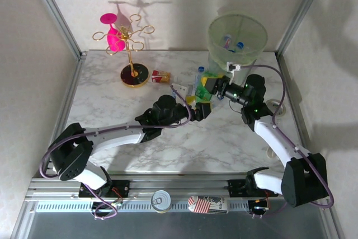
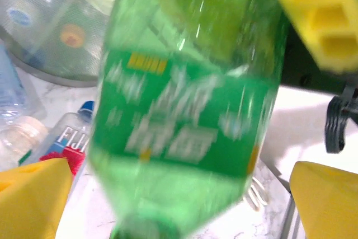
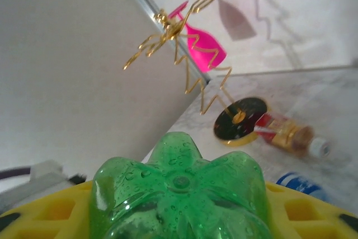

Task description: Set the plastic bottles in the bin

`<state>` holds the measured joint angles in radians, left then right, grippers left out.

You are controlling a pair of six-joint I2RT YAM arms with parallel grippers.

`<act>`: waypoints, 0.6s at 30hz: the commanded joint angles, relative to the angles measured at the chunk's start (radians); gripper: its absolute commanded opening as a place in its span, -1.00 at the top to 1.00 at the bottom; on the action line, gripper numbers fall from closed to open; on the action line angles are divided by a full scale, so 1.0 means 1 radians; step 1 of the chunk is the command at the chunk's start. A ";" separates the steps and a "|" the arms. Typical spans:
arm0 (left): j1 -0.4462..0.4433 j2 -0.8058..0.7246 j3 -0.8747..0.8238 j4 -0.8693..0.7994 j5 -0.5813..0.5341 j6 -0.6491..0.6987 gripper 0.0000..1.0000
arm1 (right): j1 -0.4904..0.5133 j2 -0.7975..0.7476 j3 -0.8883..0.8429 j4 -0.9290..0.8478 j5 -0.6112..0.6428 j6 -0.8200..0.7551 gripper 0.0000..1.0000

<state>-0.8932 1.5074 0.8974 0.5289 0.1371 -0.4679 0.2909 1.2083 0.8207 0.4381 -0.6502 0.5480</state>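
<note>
The bin's opening (image 1: 238,33) lies outward of my right gripper, so my right gripper will swing outward and turn over that opening to let go of the green plastic bottle (image 1: 205,89).
A green plastic bottle (image 1: 205,89) hangs over the table just in front of the bin (image 1: 238,40). My right gripper (image 1: 212,84) is shut on it. In the right wrist view its ribbed base (image 3: 180,186) sits squeezed between my yellow fingers (image 3: 50,211). My left gripper (image 1: 199,106) is open right below it. In the left wrist view the blurred bottle (image 2: 184,110) stands between the wide-apart yellow fingers (image 2: 33,194), free of both. Two bottles (image 1: 234,43) lie inside the bin. A clear bottle with a blue cap (image 1: 199,74) stands by the bin's foot, next to a red-labelled one (image 2: 67,141).
A gold stand with a pink glass (image 1: 130,43) stands at the back left, with a small red-labelled bottle (image 1: 161,76) lying beside its base. A can (image 1: 161,200) and a red patterned object (image 1: 208,204) lie on the near rail. Frame posts flank the table.
</note>
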 commanded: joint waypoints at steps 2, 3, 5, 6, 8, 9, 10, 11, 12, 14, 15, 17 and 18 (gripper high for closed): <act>0.005 -0.107 -0.053 0.012 -0.163 0.023 -0.99 | -0.025 0.007 0.170 -0.076 0.167 -0.133 0.08; 0.008 -0.120 -0.067 0.015 -0.192 0.022 -0.99 | -0.033 0.015 0.198 -0.082 0.191 -0.146 0.08; 0.023 -0.149 -0.094 0.015 -0.244 0.012 -0.99 | -0.056 0.042 0.266 -0.084 0.259 -0.168 0.09; 0.035 -0.158 -0.105 0.012 -0.256 0.004 -0.99 | -0.067 0.056 0.292 -0.082 0.287 -0.173 0.09; 0.070 -0.182 -0.131 0.001 -0.271 -0.033 -0.99 | -0.104 0.099 0.357 -0.067 0.343 -0.171 0.10; 0.089 -0.190 -0.145 -0.003 -0.275 -0.054 -0.99 | -0.119 0.116 0.382 -0.056 0.363 -0.166 0.11; 0.109 -0.201 -0.163 -0.006 -0.275 -0.080 -0.99 | -0.136 0.137 0.410 -0.041 0.385 -0.158 0.11; 0.132 -0.213 -0.185 -0.007 -0.278 -0.104 -0.99 | -0.151 0.155 0.435 -0.023 0.410 -0.154 0.12; 0.148 -0.226 -0.205 -0.010 -0.283 -0.124 -0.99 | -0.160 0.174 0.457 -0.010 0.439 -0.156 0.12; 0.178 -0.258 -0.252 -0.014 -0.299 -0.159 -0.99 | -0.173 0.212 0.489 0.026 0.515 -0.159 0.12; 0.188 -0.273 -0.273 -0.011 -0.303 -0.167 -0.99 | -0.178 0.228 0.494 0.053 0.540 -0.162 0.13; 0.199 -0.306 -0.312 -0.009 -0.315 -0.173 -0.99 | -0.182 0.265 0.503 0.103 0.614 -0.166 0.13; 0.203 -0.319 -0.325 -0.013 -0.320 -0.174 -0.99 | -0.185 0.280 0.504 0.127 0.639 -0.169 0.13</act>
<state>-0.6994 1.2362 0.6033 0.5159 -0.1436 -0.5987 0.1108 1.4567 1.2915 0.4564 -0.1509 0.4026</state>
